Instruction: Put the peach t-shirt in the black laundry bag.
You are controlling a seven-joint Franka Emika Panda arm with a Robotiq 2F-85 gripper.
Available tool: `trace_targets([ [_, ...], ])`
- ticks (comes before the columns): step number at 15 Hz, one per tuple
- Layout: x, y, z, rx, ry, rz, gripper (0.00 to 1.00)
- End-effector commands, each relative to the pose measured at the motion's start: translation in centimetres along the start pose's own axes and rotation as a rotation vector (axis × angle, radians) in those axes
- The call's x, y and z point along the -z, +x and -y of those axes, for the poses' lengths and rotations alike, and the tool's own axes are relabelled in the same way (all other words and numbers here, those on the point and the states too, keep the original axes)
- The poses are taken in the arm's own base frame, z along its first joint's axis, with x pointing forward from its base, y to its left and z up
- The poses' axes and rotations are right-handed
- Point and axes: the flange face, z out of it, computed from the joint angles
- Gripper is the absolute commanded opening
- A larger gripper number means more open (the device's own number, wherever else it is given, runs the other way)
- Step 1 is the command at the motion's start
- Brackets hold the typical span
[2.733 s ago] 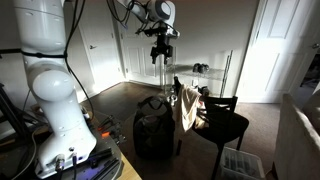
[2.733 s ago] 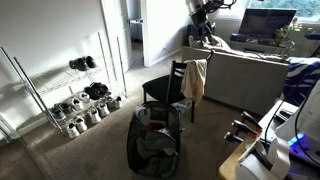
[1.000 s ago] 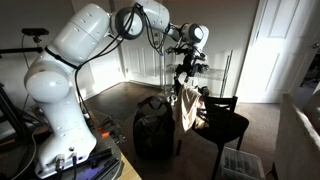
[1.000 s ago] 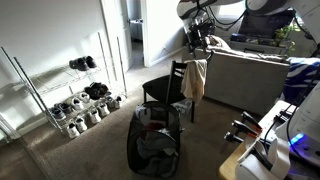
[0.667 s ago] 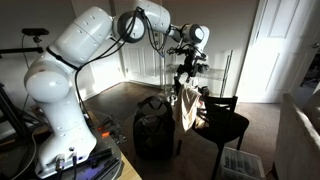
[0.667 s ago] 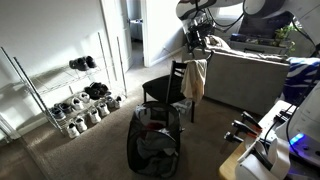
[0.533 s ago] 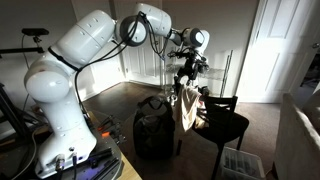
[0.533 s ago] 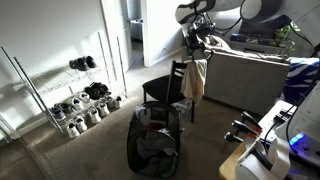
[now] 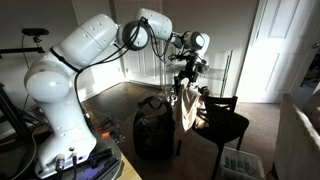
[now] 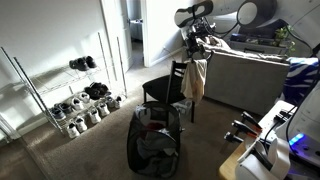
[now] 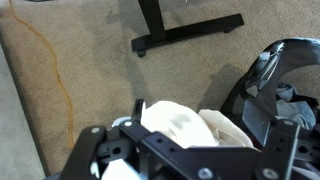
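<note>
My gripper sinks a short way down onto the bunched top of the peach t-shirt (image 9: 186, 108) next, since its open fingers already stand on both sides of the cloth.
The peach t-shirt (image 9: 186, 108) hangs over the back of a black chair (image 9: 228, 124); it also shows in the exterior view (image 10: 194, 82). The black laundry bag (image 9: 153, 132) stands open on the carpet beside the chair, also seen in the exterior view (image 10: 155, 142). My gripper (image 9: 184, 80) hovers right at the top of the shirt, also in the exterior view (image 10: 196, 58). In the wrist view the open gripper (image 11: 190, 142) has a finger on each side of the bunched shirt top (image 11: 185, 122). The bag's edge (image 11: 285, 65) shows at the right.
A wire shoe rack (image 10: 62, 92) stands along the wall. A grey sofa (image 10: 250, 78) is behind the chair. A clear plastic bin (image 9: 240, 162) sits on the floor near the chair. A white door (image 9: 275, 50) is at the back.
The arm has come down from high above to the top of the shirt on the chair back. In the last second it lowered further.
</note>
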Motion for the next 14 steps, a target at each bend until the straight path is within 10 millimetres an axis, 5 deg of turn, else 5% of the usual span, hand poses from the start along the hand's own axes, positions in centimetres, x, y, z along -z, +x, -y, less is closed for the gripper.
trace_targets([
  [1,0.0,0.0,0.0,0.000,0.000,0.000,1.00],
  [9,-3.1,1.9,2.1,-0.020,0.060,0.079,1.00],
  [14,-2.5,2.5,2.1,-0.034,0.146,0.044,1.00],
])
